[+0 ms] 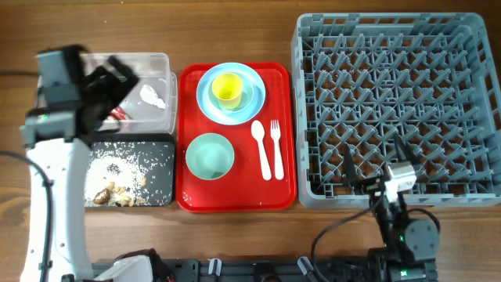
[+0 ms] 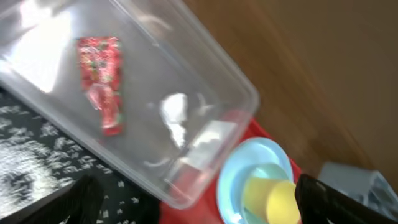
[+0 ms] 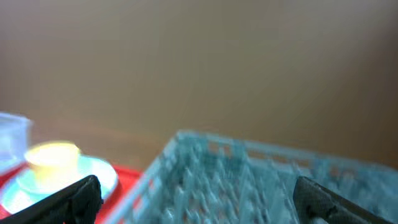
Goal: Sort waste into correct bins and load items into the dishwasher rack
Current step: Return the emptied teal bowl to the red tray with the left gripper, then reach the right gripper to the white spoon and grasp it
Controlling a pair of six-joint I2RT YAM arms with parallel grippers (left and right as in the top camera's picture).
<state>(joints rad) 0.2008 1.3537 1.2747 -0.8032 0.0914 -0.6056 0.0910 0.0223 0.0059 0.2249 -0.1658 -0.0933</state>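
Observation:
The spoon's neck (image 1: 261, 142) is below and left in the overhead view, so my right gripper needs to swing over, tilt its fingers down and lower onto it next.
The clear tub (image 1: 160, 69) holds the red wrapper (image 2: 102, 87) and white tissue scrap (image 1: 153, 96), also seen in the left wrist view (image 2: 175, 115). The black tray (image 1: 160, 180) holds rice grains and brown bits (image 1: 113, 192). My left gripper (image 1: 117, 74) is open and empty above the tub. On the red tray (image 1: 235, 200) sit the light-blue plate (image 1: 210, 106) with the yellow cup (image 1: 228, 88) inside a small blue bowl, the green bowl (image 1: 210, 155), the spoon (image 1: 261, 147) and fork (image 1: 275, 145). My right gripper (image 1: 372, 168) is open and empty over the grey rack's (image 1: 395, 102) near edge.
The left arm's white link (image 1: 55, 196) runs down the left side beside the black tray. The right arm's base (image 1: 403, 235) sits in front of the rack. Bare wood lies beyond the tub and trays.

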